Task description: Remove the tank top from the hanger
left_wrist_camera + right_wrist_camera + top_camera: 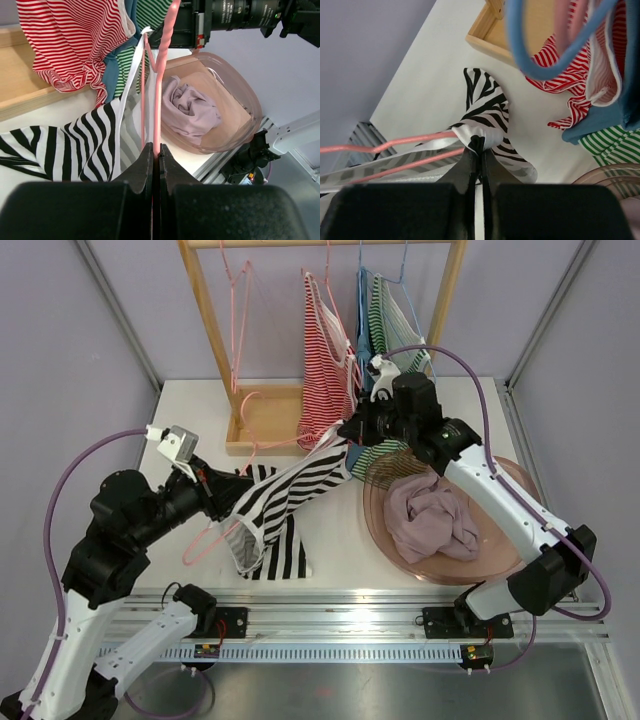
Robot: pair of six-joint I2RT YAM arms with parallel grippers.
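The lower part of the tank top is lying on the open table, so my right gripper needs to bring the pinched fold back and down over it, then open.
The black-and-white striped tank top hangs stretched above the table between my two grippers, its lower part trailing onto the surface. My left gripper is shut on the pink wire hanger. In the left wrist view the hanger rises from the closed fingertips of the left gripper, with the tank top to its left. My right gripper is shut on a bunched edge of the tank top. In the right wrist view the right gripper pinches the fabric where it wraps the hanger.
A wooden rack at the back holds a red-striped top, a green-striped top and an empty pink hanger. A pink translucent basin with a mauve cloth sits under my right arm.
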